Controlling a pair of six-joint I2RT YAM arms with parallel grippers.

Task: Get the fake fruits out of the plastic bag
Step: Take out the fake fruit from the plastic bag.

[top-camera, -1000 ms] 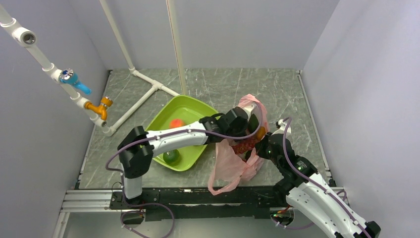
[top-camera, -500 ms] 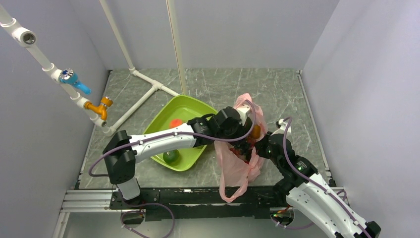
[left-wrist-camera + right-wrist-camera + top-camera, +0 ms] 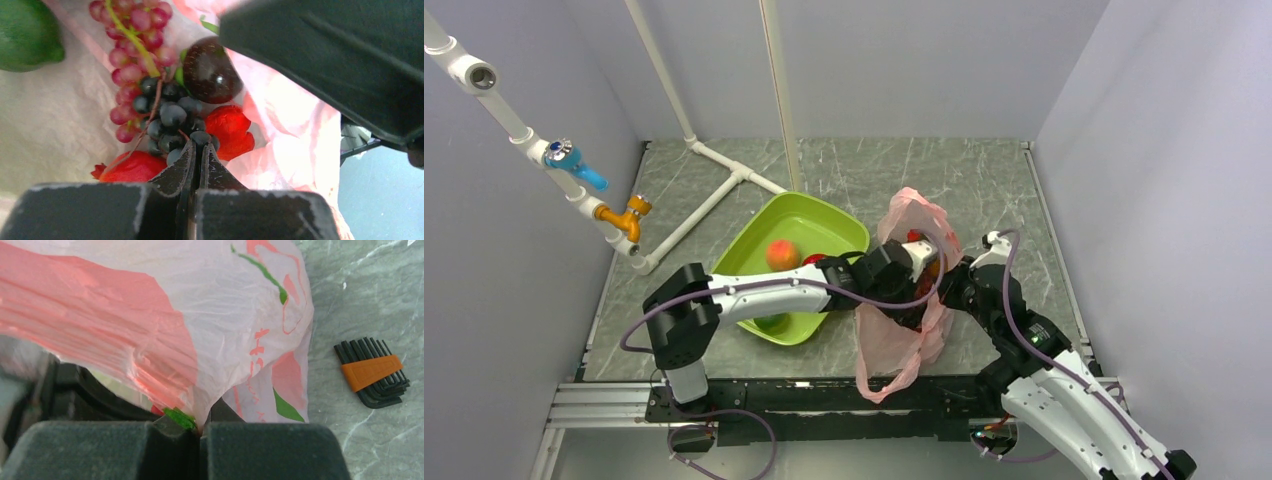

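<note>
My left gripper pinches a grape of the dark purple bunch, so it will lift from the bag [image 3: 894, 335], lower beside the peach in the green tray and release.
The pink plastic bag [image 3: 894, 335] stands between the two arms. My left gripper [image 3: 200, 144] is inside it, its jaws shut with the tips pinching a grape of the dark purple grape bunch [image 3: 170, 112]. Around it lie a red grape bunch [image 3: 132, 50], a dark glossy round fruit [image 3: 210, 72], red fruits [image 3: 227, 130] and a green fruit [image 3: 25, 32]. My right gripper [image 3: 200, 427] is shut on the bag's edge [image 3: 200, 330] and holds it up; in the top view it [image 3: 959, 285] is at the bag's right side. An orange peach [image 3: 779, 253] lies in the green tray [image 3: 824, 215].
A green round fruit [image 3: 771, 322] shows in the tray's near corner, partly under my left arm. A black hex key set with an orange holder [image 3: 372, 372] lies on the table right of the bag. White pipes [image 3: 714, 195] run along the back left. Walls close in on three sides.
The left gripper has pushed lower and nearer into the bag. The bag's top now stands up higher and its mouth is wider. The peach in the tray is now uncovered.
</note>
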